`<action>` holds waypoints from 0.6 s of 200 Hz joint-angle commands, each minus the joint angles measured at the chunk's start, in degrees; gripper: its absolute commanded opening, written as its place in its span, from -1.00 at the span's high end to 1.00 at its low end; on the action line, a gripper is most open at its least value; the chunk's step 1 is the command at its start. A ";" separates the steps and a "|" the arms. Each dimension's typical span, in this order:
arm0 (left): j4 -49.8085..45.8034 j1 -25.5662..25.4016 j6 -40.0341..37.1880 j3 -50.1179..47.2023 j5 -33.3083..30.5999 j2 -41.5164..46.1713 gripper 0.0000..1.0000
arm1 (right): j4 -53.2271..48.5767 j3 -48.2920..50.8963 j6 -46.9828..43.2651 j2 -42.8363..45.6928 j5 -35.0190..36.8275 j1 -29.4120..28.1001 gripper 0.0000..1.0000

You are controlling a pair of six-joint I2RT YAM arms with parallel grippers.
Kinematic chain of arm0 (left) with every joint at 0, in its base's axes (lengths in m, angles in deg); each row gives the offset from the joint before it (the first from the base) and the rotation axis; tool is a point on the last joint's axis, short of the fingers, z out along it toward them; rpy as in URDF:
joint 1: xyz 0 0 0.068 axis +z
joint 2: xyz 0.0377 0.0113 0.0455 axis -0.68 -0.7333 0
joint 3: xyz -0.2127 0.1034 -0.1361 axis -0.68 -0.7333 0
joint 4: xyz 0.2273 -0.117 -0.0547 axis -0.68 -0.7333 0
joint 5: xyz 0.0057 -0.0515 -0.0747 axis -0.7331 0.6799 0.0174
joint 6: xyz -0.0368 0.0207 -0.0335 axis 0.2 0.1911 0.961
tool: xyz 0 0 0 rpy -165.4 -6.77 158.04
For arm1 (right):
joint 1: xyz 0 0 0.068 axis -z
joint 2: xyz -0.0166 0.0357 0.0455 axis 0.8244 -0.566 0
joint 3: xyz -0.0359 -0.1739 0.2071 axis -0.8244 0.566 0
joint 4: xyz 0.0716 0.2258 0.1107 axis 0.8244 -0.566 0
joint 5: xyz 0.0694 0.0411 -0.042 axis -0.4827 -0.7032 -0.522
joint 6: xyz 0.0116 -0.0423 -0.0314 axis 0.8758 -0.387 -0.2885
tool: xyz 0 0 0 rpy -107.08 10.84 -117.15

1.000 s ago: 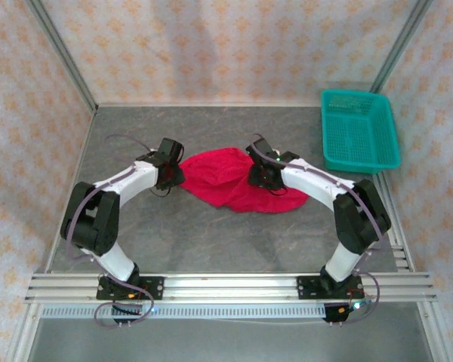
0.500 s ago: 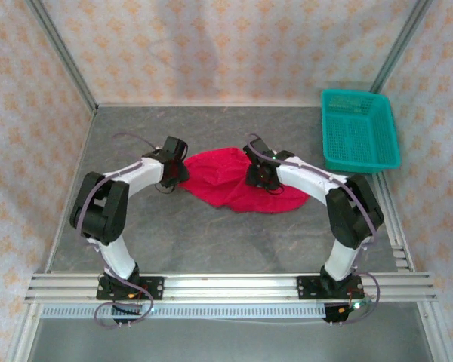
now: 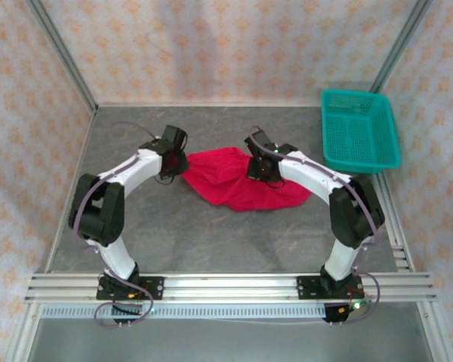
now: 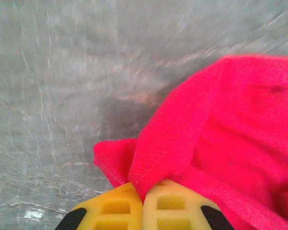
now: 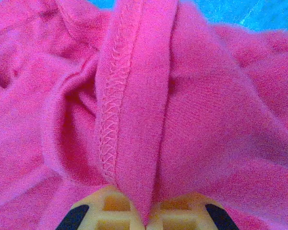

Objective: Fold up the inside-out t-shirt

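Note:
The t-shirt (image 3: 238, 179) is bunched, so I will lift my left gripper together with my right one, stretch the fabric between them, then release my left end while it is still high above the tabletop.
The inside-out t-shirt (image 3: 238, 179) lies bunched in a red heap on the grey table, between my two arms. My left gripper (image 3: 178, 163) sits at the heap's left edge, and in the left wrist view (image 4: 144, 199) it is shut on a hemmed edge of the t-shirt (image 4: 221, 124). At the heap's upper right, my right gripper (image 3: 258, 167) is shut on a stitched fold of the t-shirt (image 5: 134, 96), which runs up from between its yellow fingers (image 5: 105, 206) in the right wrist view.
A teal plastic basket (image 3: 359, 130) stands at the back right corner of the table. Patterned walls close the table in on three sides. Bare grey table (image 3: 204, 234) lies in front of the cloth.
Both grippers have closed on the cloth. They moved slightly away from me, and the heap's top edge has stayed about where it was.

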 commanded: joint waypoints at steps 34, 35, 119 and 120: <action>-9.30 11.59 1.04 16.85 10.45 12.77 1.00 | -13.23 -15.90 -6.77 17.81 2.17 11.62 1.00; -9.27 11.91 1.22 17.07 10.82 12.94 1.00 | -13.39 -16.16 -6.85 18.09 2.17 11.95 1.00; -10.75 20.02 5.33 26.75 22.43 18.24 1.00 | -20.85 -28.31 -9.33 23.15 -3.27 23.97 1.00; -10.75 20.04 5.34 26.76 22.43 18.31 1.00 | -20.85 -28.38 -9.32 23.17 -3.41 23.97 1.00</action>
